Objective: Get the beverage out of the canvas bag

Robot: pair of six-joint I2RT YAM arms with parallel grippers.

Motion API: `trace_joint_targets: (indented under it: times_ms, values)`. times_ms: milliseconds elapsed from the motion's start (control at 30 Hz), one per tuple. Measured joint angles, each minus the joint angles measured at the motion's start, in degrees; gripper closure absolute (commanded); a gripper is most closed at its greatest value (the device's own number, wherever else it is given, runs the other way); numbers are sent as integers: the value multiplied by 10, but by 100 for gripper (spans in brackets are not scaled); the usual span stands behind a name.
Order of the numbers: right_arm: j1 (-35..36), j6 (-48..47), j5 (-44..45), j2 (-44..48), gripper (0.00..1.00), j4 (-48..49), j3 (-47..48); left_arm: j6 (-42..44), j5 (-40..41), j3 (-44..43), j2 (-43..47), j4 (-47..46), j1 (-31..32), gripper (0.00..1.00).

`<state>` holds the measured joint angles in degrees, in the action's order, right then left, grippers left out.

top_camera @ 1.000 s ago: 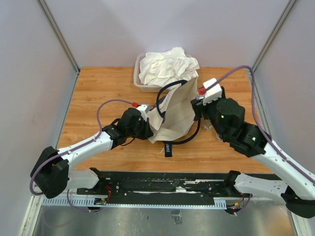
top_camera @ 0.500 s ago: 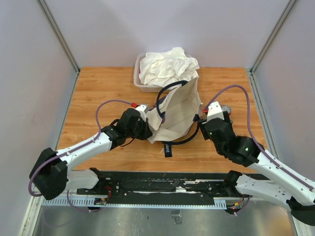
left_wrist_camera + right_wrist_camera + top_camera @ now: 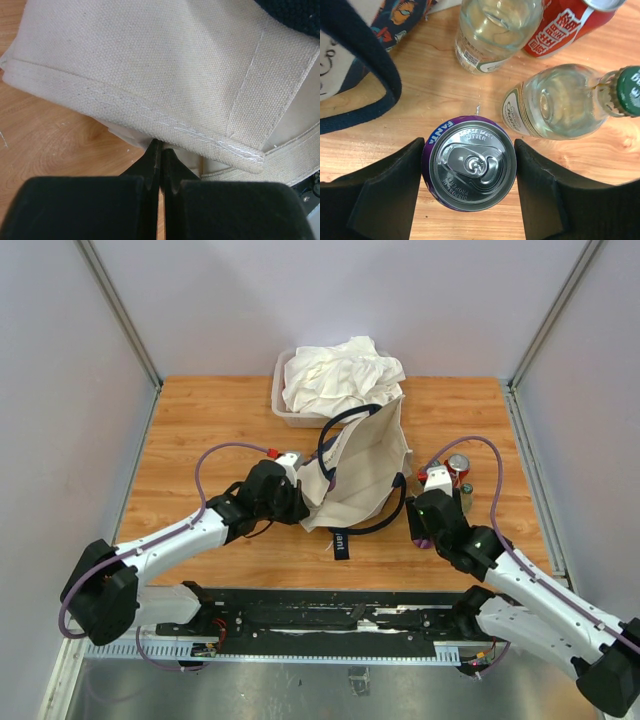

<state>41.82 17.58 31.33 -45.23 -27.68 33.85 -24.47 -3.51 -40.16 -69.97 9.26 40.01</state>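
I need to lower the purple can [image 3: 469, 162] next with my right gripper, onto the bare wood between the strap and the bottle, and release it there. That spot is below my gripper.
The cream canvas bag [image 3: 360, 470] with navy straps lies open in the middle of the table. My left gripper [image 3: 300, 502] is shut on its lower left hem; in the left wrist view the fingertips [image 3: 159, 150] pinch together under the stitched edge of the bag [image 3: 150, 60]. My right gripper [image 3: 418, 535] is to the right of the bag and shut on a purple Fanta can [image 3: 469, 162], which stands upright between both fingers just over the wood. The bag's strap [image 3: 370, 65] lies to the can's left.
Beside the purple can stand a clear glass bottle [image 3: 495, 30], a clear bottle with a green cap [image 3: 555, 105] and a red can [image 3: 565, 25], which also shows in the top view [image 3: 458, 465]. A clear tub [image 3: 278, 400] with a white cloth heap [image 3: 340, 375] sits behind the bag.
My right arm has moved from the bag's mouth toward the near right and come down low over the table beside the other drinks. My left gripper has stayed on the bag's hem.
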Motion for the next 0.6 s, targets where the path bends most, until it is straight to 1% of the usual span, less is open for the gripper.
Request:
trace_joint_targets:
  times_ms: [100,200,400,467,533,567,600]
  values:
    - [-26,6,-22,3,99,13,-15,0,0,0,-1,0,0,99]
    - [-32,7,-32,2,98,28,-21,0,0,-1,-2,1,0,99]
    - [-32,5,-37,-12,85,72,-35,0,2,-7,-11,4,0,99]
    - [-32,4,-37,-22,77,85,-41,0,2,-8,-14,4,0,99]
    - [-32,3,-36,-31,64,97,-47,1,3,-9,-15,5,0,99]
    - [-32,2,-34,-35,53,102,-48,1,3,-10,-16,6,0,99]
    - [-32,2,-33,-37,38,107,-48,1,3,-10,-16,6,0,99]
